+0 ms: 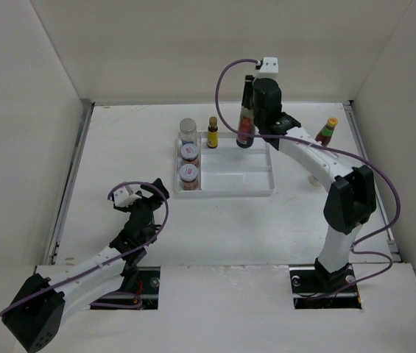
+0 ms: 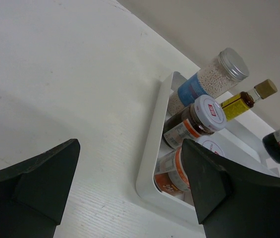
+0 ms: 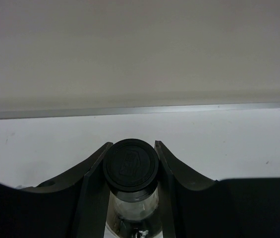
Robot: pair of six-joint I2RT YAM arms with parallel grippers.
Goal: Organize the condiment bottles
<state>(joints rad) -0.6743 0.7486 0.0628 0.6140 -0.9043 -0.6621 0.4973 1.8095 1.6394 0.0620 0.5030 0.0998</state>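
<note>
The right gripper will next go down toward the tiny bottle [image 1: 213, 134] and let go of the tall bottle's neck, since the free bottom of the tray is below it and to its left in the top view.
The white divided tray [image 1: 226, 193] holds a silver-capped clear shaker [image 1: 188, 130], two red-labelled jars [image 1: 188, 152] [image 1: 188, 175] and the tiny brown yellow-labelled bottle [image 1: 213, 134]. My right gripper [image 1: 250, 99] is shut on the neck of the tall dark black-capped bottle [image 1: 245, 129], upright over the tray's far compartment; its cap [image 3: 131, 165] sits between the fingers. The red yellow-capped bottle [image 1: 326, 131] stands on the table right of the tray. My left gripper [image 1: 143, 197] is open and empty, left of the tray's near corner. I see two shakers, one partly hidden behind the right arm.
The left wrist view shows the tray rim [image 2: 152, 163], the shaker [image 2: 214, 79], both jars [image 2: 196, 119] [image 2: 177, 171] and the tiny bottle [image 2: 246, 97]. White walls enclose the table on three sides. The right arm's forearm stretches over the table right of the tray.
</note>
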